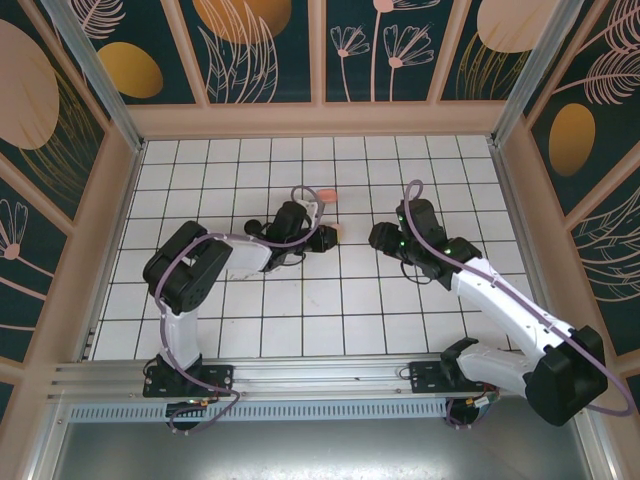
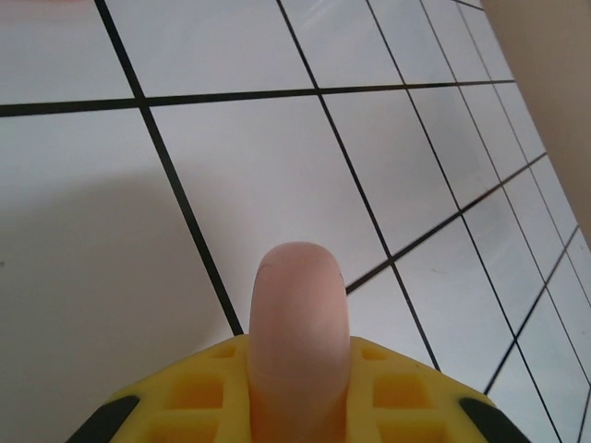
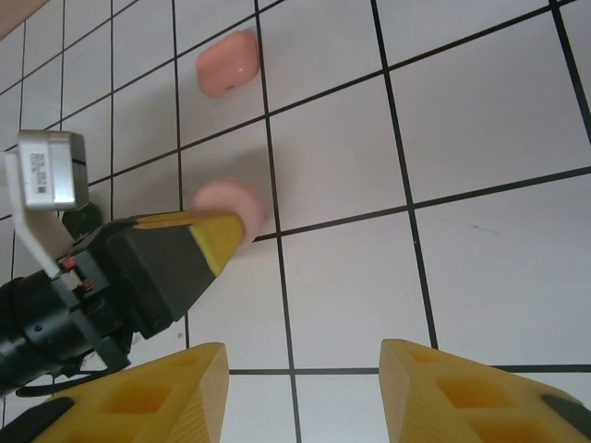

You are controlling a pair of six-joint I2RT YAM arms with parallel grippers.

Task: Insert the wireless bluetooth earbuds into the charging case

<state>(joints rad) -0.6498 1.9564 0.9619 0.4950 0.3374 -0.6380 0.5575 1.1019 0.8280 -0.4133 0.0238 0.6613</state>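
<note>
My left gripper lowers toward the bare white tile [image 2: 220, 297] below it next and releases the pale pink case there, since that spot stands empty.
A pale pink, rounded charging case [image 2: 300, 295] sticks out from between the yellow fingers of my left gripper [image 2: 300, 355], which is shut on it above the white tiles. From the right wrist the same case [image 3: 229, 199] shows at the tip of the left gripper [image 3: 220, 229]. My right gripper [image 3: 303, 353] stands open a short way to its right, with bare tile between its fingers. From above, the left gripper [image 1: 328, 238] and the right gripper [image 1: 376, 238] face each other mid-table. The earbuds are out of view.
A second, coral-salmon case [image 1: 327, 195] lies shut on the tiles just beyond the left gripper, also seen as the coral case [image 3: 226, 63] from the right wrist. Patterned walls [image 1: 320, 50] enclose the tiled table [image 1: 300, 300] on three sides.
</note>
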